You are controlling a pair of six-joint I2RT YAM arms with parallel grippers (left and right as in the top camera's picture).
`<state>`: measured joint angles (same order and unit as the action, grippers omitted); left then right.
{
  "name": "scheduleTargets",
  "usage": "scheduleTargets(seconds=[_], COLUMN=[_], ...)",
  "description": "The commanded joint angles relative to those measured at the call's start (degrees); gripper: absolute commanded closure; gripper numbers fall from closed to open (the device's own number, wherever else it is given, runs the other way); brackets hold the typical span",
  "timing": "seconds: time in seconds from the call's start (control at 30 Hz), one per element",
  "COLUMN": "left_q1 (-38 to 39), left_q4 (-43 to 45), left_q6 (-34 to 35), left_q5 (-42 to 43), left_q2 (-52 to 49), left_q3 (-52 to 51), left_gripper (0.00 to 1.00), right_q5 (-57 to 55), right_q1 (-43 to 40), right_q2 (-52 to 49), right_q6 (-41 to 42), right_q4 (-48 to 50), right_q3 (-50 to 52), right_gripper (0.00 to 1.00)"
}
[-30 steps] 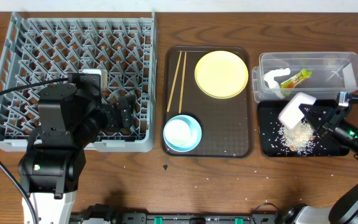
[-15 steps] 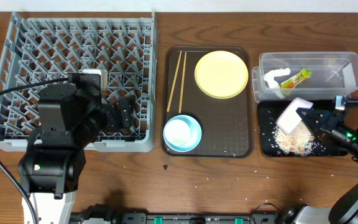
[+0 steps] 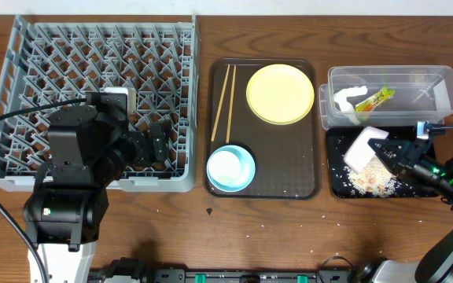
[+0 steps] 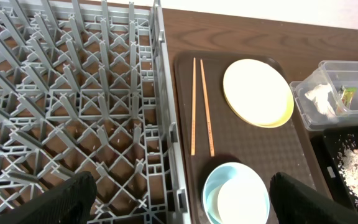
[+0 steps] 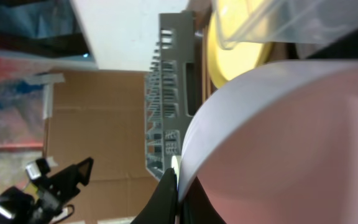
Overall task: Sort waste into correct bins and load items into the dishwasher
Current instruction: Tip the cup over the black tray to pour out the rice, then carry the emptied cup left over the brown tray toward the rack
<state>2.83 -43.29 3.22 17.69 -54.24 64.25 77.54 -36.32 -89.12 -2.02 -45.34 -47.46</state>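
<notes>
My right gripper needs to swing to the left in the overhead view next and go down onto the serving tray's bare near corner (image 3: 292, 172). That corner has room to let go of the bowl.
My right gripper (image 3: 382, 149) is shut on the rim of the white bowl (image 3: 359, 148), holding it tilted over the black tray (image 3: 425, 187). Beige food scraps (image 3: 370, 180) lie in a heap on that tray below the bowl. In the right wrist view the bowl (image 5: 278, 137) fills the frame, pinched between the jaws (image 5: 179, 186). The clear tub (image 3: 449, 88) holds the white tissue (image 3: 345, 98) and the green-and-orange wrapper (image 3: 374, 98). My left gripper (image 3: 159, 141) is open and empty over the grey dish rack (image 3: 93, 63), also in the left wrist view (image 4: 179, 190).
A dark brown serving tray (image 3: 289, 157) in the middle carries the yellow plate (image 3: 280, 93), two chopsticks (image 3: 226, 102) and the light blue bowl (image 3: 247, 159) with the small white cup (image 3: 226, 167) inside. Crumbs dot the table in front.
My right gripper has shifted left and a little lower with the white bowl over the black tray. The scrap heap still lies where it was on the tray. The left arm has not moved.
</notes>
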Motion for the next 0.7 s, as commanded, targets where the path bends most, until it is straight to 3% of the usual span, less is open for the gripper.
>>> scheduleTargets(seconds=[0.0,0.03,0.13,0.2,0.4,0.67], left_q1=[0.09,0.09,0.09,0.09,0.09,0.09], left_q4=[0.00,0.00,0.00,0.00,0.00,0.00], left_q6=[0.52,0.52,0.52,0.52,0.52,0.52], left_q5=[0.28,0.28,0.28,0.28,0.28,0.28], left_q2=[0.00,0.00,0.00,0.00,0.00,0.00], left_q3=[1.36,1.36,1.36,1.36,1.36,1.36], left_gripper=[0.09,0.09,0.09,0.10,0.09,0.09], right_q5=[-8.57,-9.90,2.23,-0.61,-21.86,-60.96], right_q1=[1.49,1.55,3.08,5.03,18.16,48.76], right_q2=[1.60,1.62,2.95,5.18,16.22,22.93], right_q6=[4.11,7.08,-0.85,-0.92,-0.66,9.64], right_q4=[1.31,0.68,-1.25,-3.17,-9.38,-6.93], right_q3=[-0.52,-0.55,-0.87,-1.90,-9.35,-13.77], right_gripper=[0.99,0.99,0.99,0.99,0.99,0.99])
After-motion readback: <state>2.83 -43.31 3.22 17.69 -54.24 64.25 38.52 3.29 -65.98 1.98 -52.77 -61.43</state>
